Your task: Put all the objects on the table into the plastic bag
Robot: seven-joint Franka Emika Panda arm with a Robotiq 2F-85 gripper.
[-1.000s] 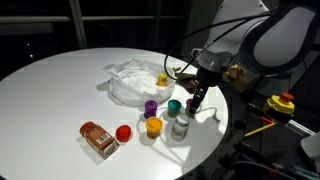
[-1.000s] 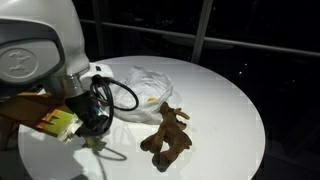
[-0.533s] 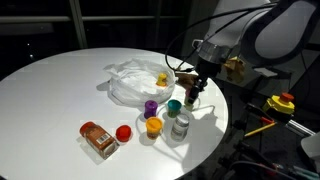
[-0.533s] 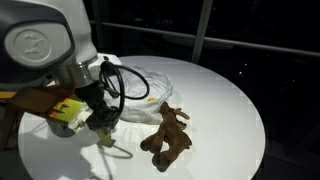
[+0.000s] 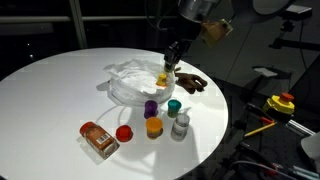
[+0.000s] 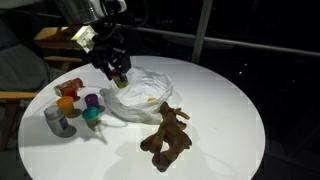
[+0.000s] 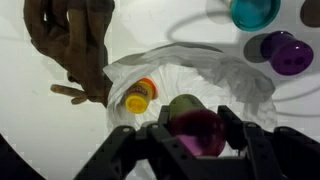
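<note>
Next, my gripper lowers into the open plastic bag (image 5: 146,80) toward the yellow-capped jar, because the pink-capped jar still hangs above the bag's opening.
My gripper (image 7: 197,128) is shut on a pink-capped jar (image 7: 190,108) and hangs above the plastic bag (image 7: 205,72). Both exterior views show the gripper (image 5: 172,55) (image 6: 118,72) over the bag (image 5: 132,82) (image 6: 146,92). A yellow-capped jar (image 7: 140,96) (image 5: 161,80) lies inside the bag. The brown toy (image 5: 190,83) (image 6: 168,135) (image 7: 70,45) lies beside the bag. On the table (image 5: 60,90) stand a purple jar (image 5: 151,107) (image 7: 285,52), a green jar (image 5: 174,106) (image 7: 255,12), an orange jar (image 5: 153,126) and the grey bottle (image 5: 180,126). The red ball (image 5: 124,133) and orange-brown bottle (image 5: 98,139) lie nearby.
A red and yellow device (image 5: 281,102) sits beyond the table's edge. The table's rim (image 5: 222,120) runs far behind the jars. Dark windows stand behind the table.
The arm has risen from the group of jars and swung over to the bag, carrying the pink-capped jar with it.
</note>
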